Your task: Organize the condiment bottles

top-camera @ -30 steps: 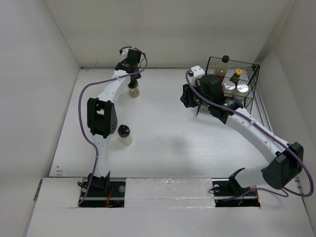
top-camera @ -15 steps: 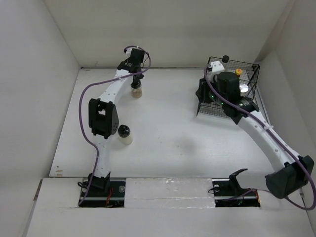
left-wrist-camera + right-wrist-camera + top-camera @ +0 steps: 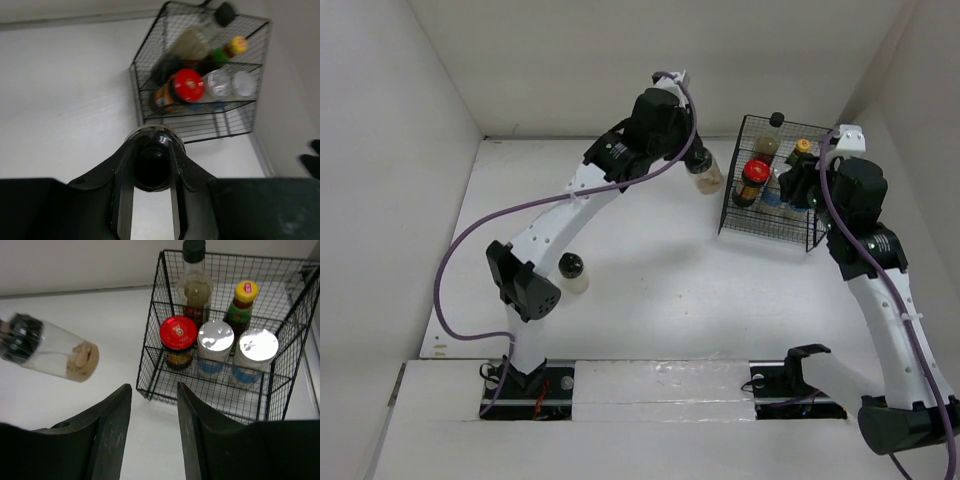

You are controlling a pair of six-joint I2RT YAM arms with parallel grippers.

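Next, my left gripper crosses over to its right in the top view, lowers my black-capped jar onto the empty spot before the red-lidded jar [image 3: 744,217] [image 3: 181,126] below and releases it.
My left gripper [image 3: 698,160] is shut on a black-capped jar [image 3: 705,172] of beige powder and holds it in the air just left of the black wire basket [image 3: 825,212]; the jar's cap fills the gap between the fingers in the left wrist view [image 3: 151,162], and the jar shows tilted in the right wrist view [image 3: 52,353]. In the basket stand a red-lidded dark jar [image 3: 178,341], two silver-capped blue-labelled shakers [image 3: 215,347] [image 3: 255,354], a green bottle with a yellow cap [image 3: 241,301] and a black-capped sauce bottle [image 3: 193,280]. My right gripper [image 3: 154,390] is open and empty, above the basket's front. Another black-capped jar [image 3: 572,271] stands on the table at the left.
White walls close the table on the left, back and right. The basket sits in the back right corner [image 3: 200,107]. My left arm [image 3: 570,205] stretches diagonally over the table's middle.
My left gripper has lifted the black-capped jar and carried it right to the basket's left side. My right gripper has moved from the basket's left side toward the right, over the basket's front right.
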